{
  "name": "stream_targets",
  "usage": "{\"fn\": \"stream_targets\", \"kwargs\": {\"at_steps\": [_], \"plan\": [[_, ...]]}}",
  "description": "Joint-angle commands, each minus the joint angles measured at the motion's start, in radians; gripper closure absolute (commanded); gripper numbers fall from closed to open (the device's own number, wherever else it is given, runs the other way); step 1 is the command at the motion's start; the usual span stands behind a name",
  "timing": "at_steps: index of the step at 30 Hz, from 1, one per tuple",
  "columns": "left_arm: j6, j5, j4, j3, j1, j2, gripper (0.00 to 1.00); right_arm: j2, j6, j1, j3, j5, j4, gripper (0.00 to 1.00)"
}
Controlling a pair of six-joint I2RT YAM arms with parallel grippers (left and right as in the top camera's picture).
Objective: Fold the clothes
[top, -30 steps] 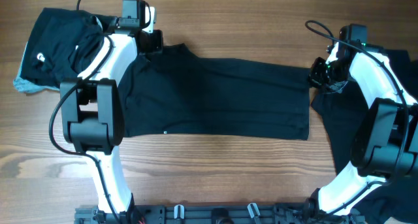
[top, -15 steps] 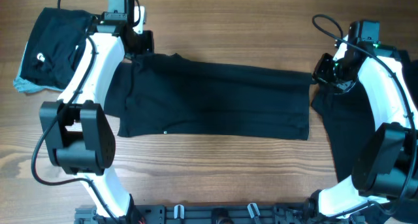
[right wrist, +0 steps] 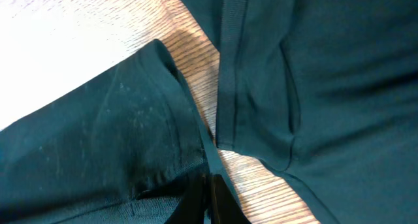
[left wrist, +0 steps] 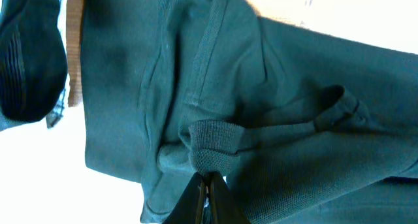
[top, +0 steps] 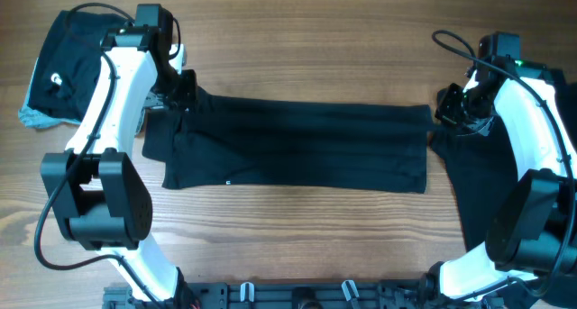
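Observation:
My right gripper draws the shirt's held corner slightly back and down onto the shirt's lower layer (top: 425, 135) (right wrist: 213, 190) next, then releases the corner.
A black T-shirt (top: 297, 147) lies stretched across the middle of the table, folded into a long band. My left gripper (top: 185, 97) is shut on its top left corner; the left wrist view shows the ribbed hem (left wrist: 212, 145) pinched between the jaws (left wrist: 208, 185). My right gripper (top: 442, 111) is shut on the shirt's top right corner, the cloth edge (right wrist: 130, 139) caught in the jaws (right wrist: 209, 185). Another black garment (top: 487, 183) lies under my right arm. A pile of black clothes (top: 72, 66) with a white logo and a light grey-blue piece (top: 36, 118) sits far left.
The wooden table (top: 288, 39) shows bare behind the shirt and in front of it. A rail with clamps (top: 297, 295) runs along the near edge. The second garment (right wrist: 339, 74) lies close beside the held corner in the right wrist view.
Both grippers moved toward the near side with the shirt's far edge, the left one also leftward. The shirt's far edge now lies lower, making the band narrower.

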Motion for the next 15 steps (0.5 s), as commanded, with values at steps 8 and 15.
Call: {"fn": "stream_targets", "kwargs": {"at_steps": [8, 15], "plan": [[-0.024, -0.025, -0.024, -0.012, 0.003, -0.026, 0.96, 0.004, -0.015, 0.000, -0.008, -0.017, -0.066, 0.96], [-0.042, -0.021, -0.031, -0.017, 0.003, -0.026, 0.96, 0.004, -0.090, 0.001, -0.031, -0.123, -0.089, 0.95]]}}
